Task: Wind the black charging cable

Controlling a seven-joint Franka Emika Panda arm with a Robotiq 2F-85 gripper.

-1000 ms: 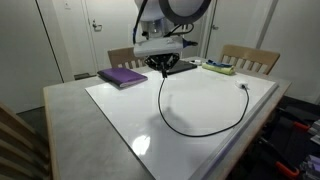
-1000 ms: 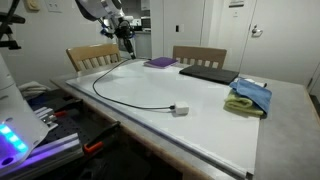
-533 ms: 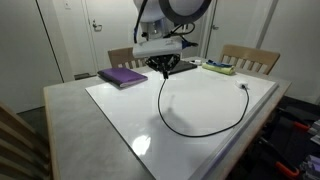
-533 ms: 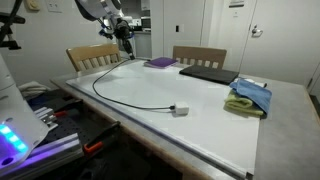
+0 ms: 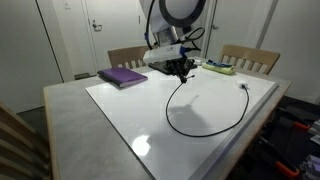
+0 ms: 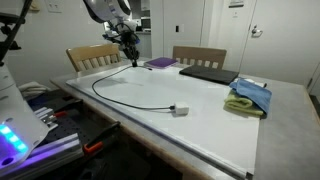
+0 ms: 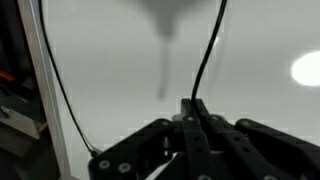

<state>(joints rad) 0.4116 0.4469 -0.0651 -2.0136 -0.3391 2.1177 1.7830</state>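
The bare tabletop inside the cable's loop (image 5: pixel 205 98) lies open on that side, so my gripper should move down and across toward the white plug to get there next and let go of the cable's end.
The black charging cable (image 5: pixel 190 125) lies in a loop on the white table top, its free plug end (image 5: pixel 245 87) near the far side. In an exterior view (image 6: pixel 120 92) it curves from the gripper to a plug (image 6: pixel 178 111) near the front edge. My gripper (image 5: pixel 183 74) hangs above the table, shut on one end of the cable and lifting it. It shows in the other exterior view too (image 6: pixel 131 58). In the wrist view the jaws (image 7: pixel 194 108) are closed with the cable (image 7: pixel 208 55) rising out between them.
A purple book (image 5: pixel 123 76) lies at the back. A flat black laptop (image 6: pixel 205 73) and a blue and green cloth (image 6: pixel 247 96) lie on the table. Two wooden chairs (image 5: pixel 248 58) stand behind it. A table edge (image 7: pixel 55 100) shows in the wrist view.
My gripper has moved sideways over the table with the cable end in it, dragging the lifted part of the cable and reshaping the loop.
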